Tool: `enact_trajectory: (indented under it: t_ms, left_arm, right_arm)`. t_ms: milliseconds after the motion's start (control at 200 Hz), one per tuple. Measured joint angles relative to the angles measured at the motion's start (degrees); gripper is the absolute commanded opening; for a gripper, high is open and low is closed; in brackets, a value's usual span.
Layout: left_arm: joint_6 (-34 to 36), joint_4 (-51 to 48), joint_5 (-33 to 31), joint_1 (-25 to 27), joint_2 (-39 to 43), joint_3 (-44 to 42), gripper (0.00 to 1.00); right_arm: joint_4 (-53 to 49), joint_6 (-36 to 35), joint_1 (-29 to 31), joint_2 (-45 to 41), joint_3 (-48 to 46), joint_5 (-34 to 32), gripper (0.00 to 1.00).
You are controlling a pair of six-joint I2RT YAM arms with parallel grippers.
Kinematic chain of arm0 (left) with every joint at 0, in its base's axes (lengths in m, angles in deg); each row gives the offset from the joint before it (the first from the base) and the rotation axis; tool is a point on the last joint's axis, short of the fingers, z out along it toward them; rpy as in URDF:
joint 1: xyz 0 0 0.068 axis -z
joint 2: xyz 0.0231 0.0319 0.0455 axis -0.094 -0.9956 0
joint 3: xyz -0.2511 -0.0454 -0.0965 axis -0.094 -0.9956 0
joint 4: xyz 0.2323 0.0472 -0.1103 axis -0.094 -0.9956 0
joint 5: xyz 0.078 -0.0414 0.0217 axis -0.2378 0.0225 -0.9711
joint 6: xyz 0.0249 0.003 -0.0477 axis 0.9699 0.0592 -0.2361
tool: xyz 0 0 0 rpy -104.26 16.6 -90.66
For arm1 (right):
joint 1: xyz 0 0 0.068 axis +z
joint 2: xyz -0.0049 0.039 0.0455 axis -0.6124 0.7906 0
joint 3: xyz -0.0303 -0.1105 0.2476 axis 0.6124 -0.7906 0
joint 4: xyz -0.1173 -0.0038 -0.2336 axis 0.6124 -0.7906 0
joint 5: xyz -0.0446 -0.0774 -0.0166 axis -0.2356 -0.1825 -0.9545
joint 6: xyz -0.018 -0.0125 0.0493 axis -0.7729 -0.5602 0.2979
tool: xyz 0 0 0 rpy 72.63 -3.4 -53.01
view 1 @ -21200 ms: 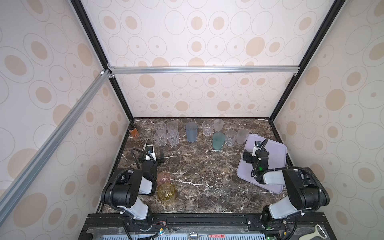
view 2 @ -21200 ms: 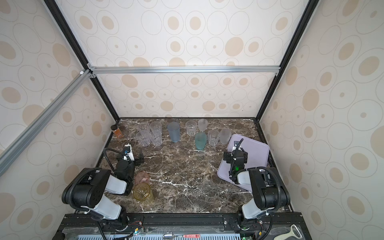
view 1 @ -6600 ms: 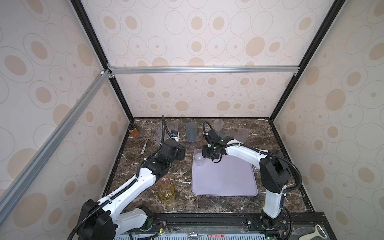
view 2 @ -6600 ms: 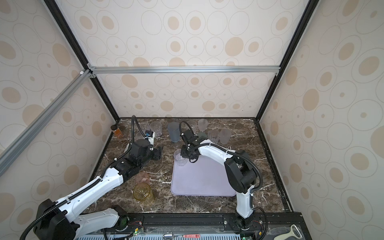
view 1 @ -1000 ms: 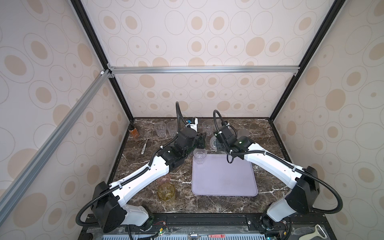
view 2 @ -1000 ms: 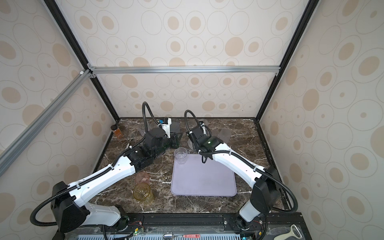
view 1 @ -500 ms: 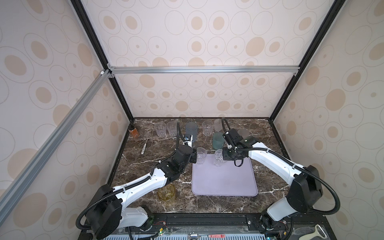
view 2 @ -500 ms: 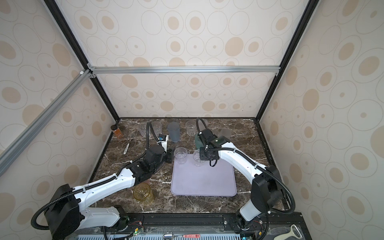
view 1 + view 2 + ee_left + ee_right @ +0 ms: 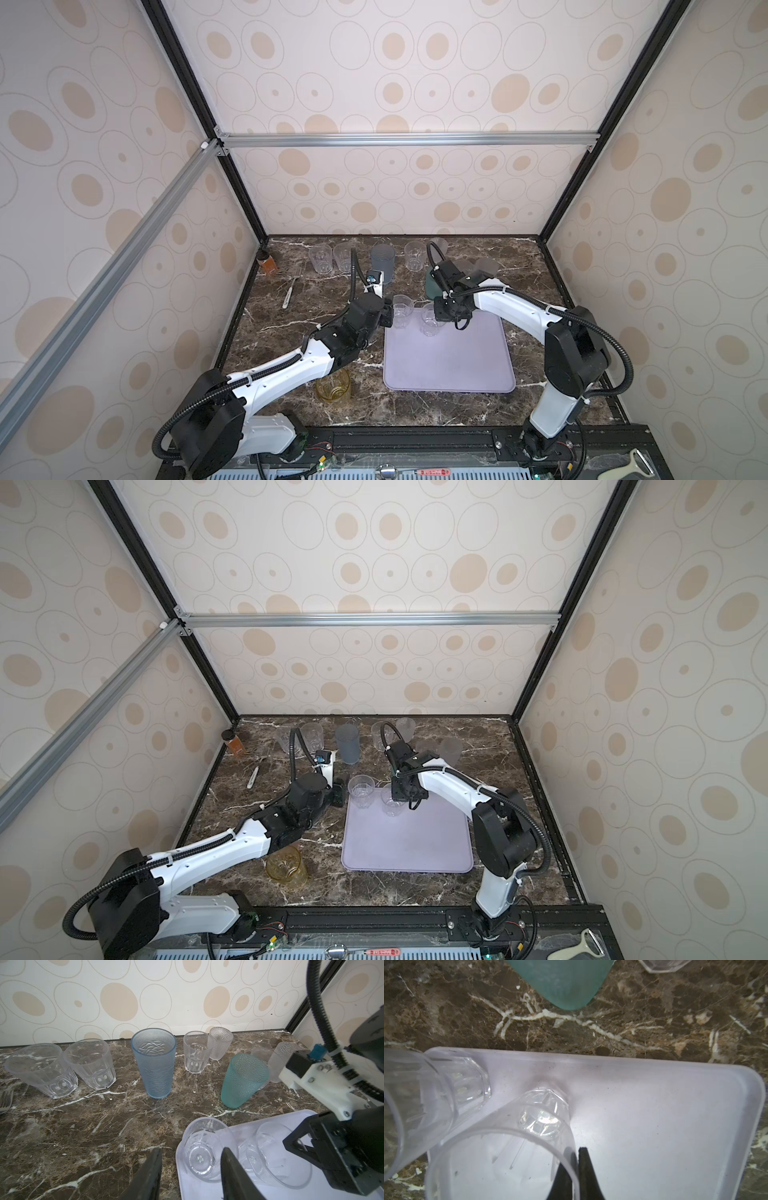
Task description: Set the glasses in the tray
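The robot's right gripper next needs to move the glass outward to the tray's far edge (image 9: 419,310) (image 9: 544,1062) and let go of the glass's rim, since bare space remains there before that edge.
The lavender tray (image 9: 451,365) (image 9: 409,845) lies in the middle of the marble table. Two clear glasses stand in its far left corner. My right gripper (image 9: 436,319) (image 9: 576,1153) is shut on the rim of one clear glass (image 9: 430,320) (image 9: 508,1147), one finger inside and one outside. My left gripper (image 9: 388,316) (image 9: 191,1149) is open, its fingers just left of the other clear glass (image 9: 401,311) (image 9: 204,1147), not touching it. At the back stand a blue-grey glass (image 9: 154,1064), a teal glass (image 9: 243,1078), several clear and frosted ones. An amber-yellow glass (image 9: 332,384) stands near the front.
A small amber bottle (image 9: 268,264) stands in the back left corner, with a fork (image 9: 291,289) lying near it. Black frame posts and patterned walls close in the table. The left arm stretches across the table's left half.
The right gripper has carried a clear glass from the back row down onto the tray, next to the first one. The left gripper has come further right, beside the corner glass.
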Motion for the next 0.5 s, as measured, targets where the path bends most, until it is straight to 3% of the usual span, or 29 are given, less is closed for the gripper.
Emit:
enact_trajectory:
  t_ms: [500]
  left_arm:
    - [0.0, 0.4, 0.0, 0.0, 0.0, 0.0, 0.46]
  right_arm:
    - [0.9, -1.1, 0.0, 4.6, 4.3, -2.8, 0.01]
